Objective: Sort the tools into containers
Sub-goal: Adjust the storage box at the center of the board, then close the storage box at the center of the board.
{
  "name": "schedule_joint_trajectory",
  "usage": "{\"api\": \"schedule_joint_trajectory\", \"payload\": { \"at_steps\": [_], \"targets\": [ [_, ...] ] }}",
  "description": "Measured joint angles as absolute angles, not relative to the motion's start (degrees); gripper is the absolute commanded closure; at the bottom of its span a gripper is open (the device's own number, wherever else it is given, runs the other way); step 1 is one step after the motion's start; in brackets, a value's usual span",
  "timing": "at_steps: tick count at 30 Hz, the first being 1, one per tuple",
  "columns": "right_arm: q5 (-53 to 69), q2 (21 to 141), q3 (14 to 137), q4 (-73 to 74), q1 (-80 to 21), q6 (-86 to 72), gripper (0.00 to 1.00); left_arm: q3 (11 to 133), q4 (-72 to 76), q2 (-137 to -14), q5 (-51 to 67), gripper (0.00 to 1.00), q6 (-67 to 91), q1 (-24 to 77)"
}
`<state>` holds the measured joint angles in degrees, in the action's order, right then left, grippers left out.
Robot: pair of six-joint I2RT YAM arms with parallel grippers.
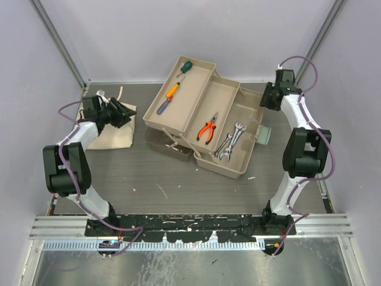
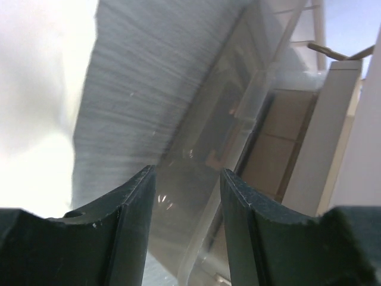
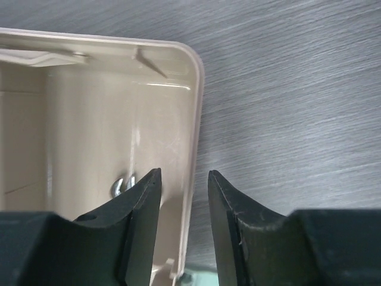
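Note:
My left gripper shifts off the cloth bag toward the top tray (image 1: 191,89) next, then turns onto the translucent lid's edge, which slants across my fingers.
The toolbox's tan trays step down from back left to front right. In the top tray (image 1: 191,89) lie a green-handled screwdriver (image 1: 187,66) and an orange-handled one (image 1: 172,91). Orange pliers (image 1: 208,129) rest in the middle tray (image 1: 223,98). Silver wrenches (image 1: 231,143) lie in the lowest tray (image 1: 247,119); their ends (image 3: 122,186) peek past my finger. My right gripper (image 1: 264,102) (image 3: 184,173) is open, with that tray's wall rim (image 3: 195,119) below the gap. Open and empty, my left gripper (image 1: 128,113) (image 2: 187,173) hovers over a cloth bag.
A beige cloth bag (image 1: 113,134) lies at the left of the dark table. The toolbox's translucent brown part (image 1: 169,143) (image 2: 196,196) lies under the top tray, its edge showing. A pale green latch (image 1: 262,134) sticks out on the lowest tray's right side. Enclosure walls stand close around.

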<state>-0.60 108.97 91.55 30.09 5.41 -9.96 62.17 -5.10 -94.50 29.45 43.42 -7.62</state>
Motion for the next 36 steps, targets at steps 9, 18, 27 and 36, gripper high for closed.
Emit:
{"api": "schedule_joint_trajectory", "payload": {
  "at_steps": [9,18,27,36],
  "targets": [
    [4.1,89.0,79.7,27.9,5.0,-16.6,0.53,63.9,8.1,-105.3,36.0,0.53,49.4,-6.5],
    [8.3,78.9,68.5,26.2,2.9,-19.5,0.53,68.9,7.9,-106.3,39.6,0.55,39.8,0.8],
    [9.1,76.4,64.7,26.2,2.3,-19.7,0.53,72.1,-3.0,-106.3,36.8,0.59,28.2,2.7],
    [9.8,76.2,63.7,26.1,2.3,-19.8,0.53,74.5,-9.9,-106.3,34.5,0.62,20.1,6.4]
  ]
}}
